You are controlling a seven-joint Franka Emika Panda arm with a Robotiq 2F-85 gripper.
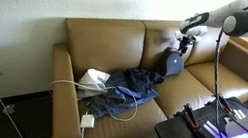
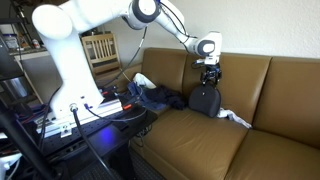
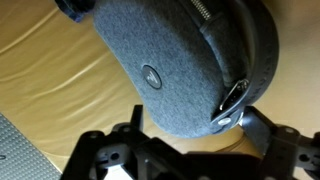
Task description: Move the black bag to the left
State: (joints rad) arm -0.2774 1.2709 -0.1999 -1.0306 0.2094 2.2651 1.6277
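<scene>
The grey fabric beside the bag's dark top band [image 2: 207, 84] [image 3: 266, 48] is between my open fingers, so my gripper will next move toward the right in the wrist view, over that band.
The black bag [image 1: 173, 63] [image 2: 204, 100] stands upright against the backrest of a tan leather sofa [image 1: 107, 46] [image 2: 250, 90]. In the wrist view the bag [image 3: 170, 60] fills the upper frame as grey fabric with a zipper pull on the right. My gripper [image 1: 186, 39] [image 2: 209, 72] hangs just above the bag's top, pointing down. It is open [image 3: 195, 130]; one dark finger [image 3: 135, 122] is on the left and one [image 3: 258, 128] on the right, with the bag's near end between them. I cannot tell whether either finger touches the fabric.
A dark blue denim pile [image 1: 131, 86] [image 2: 155, 97] lies on the seat beside the bag. A white object [image 1: 94, 77] and a white cable with adapter [image 1: 88, 121] sit near the armrest. A black table [image 1: 214, 135] with electronics stands in front, and a wooden chair [image 2: 100, 48] behind.
</scene>
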